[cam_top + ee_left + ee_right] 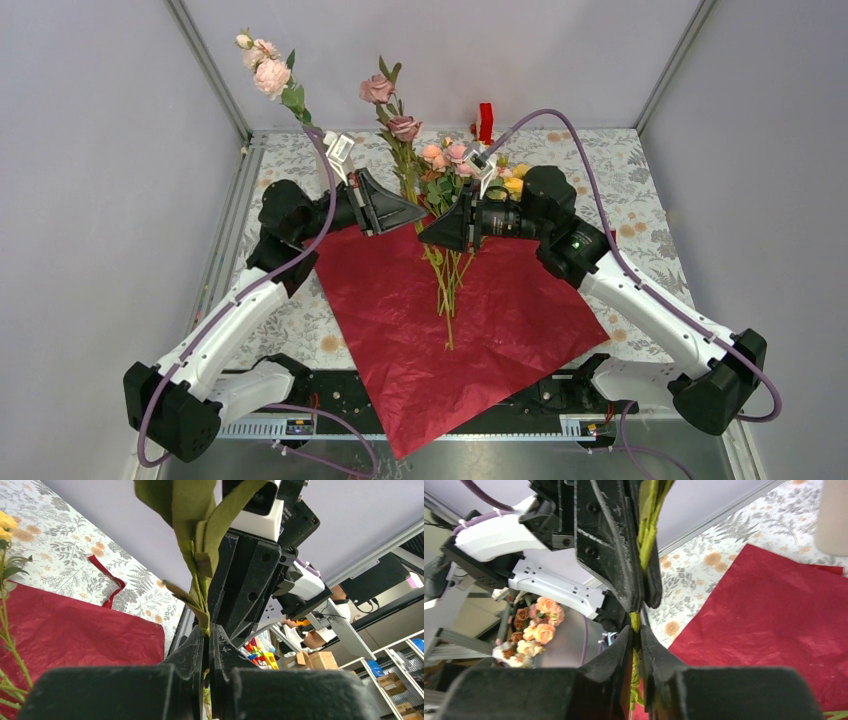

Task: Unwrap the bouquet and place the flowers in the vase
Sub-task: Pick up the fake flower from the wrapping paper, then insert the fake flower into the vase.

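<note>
Next, my left gripper swings outward and left in the top view over the cream vase to release the rose, as its stem end points down.
The dark red wrapping paper lies spread flat on the table. Across it rest the bouquet's green stems, with their peach and yellow blooms at the far end. One pink rose stands up on a long stem, and both grippers pinch it. My left gripper is shut on the stem. My right gripper is starting to let go of the same stem just below, tip to tip with the left. A cream cylinder, probably the vase, shows only as an edge.
A separate pink flower rises at the back left, its lower stem hidden behind the left arm. A small red block stands at the back edge. The floral tablecloth is ringed by a metal frame and grey walls.
</note>
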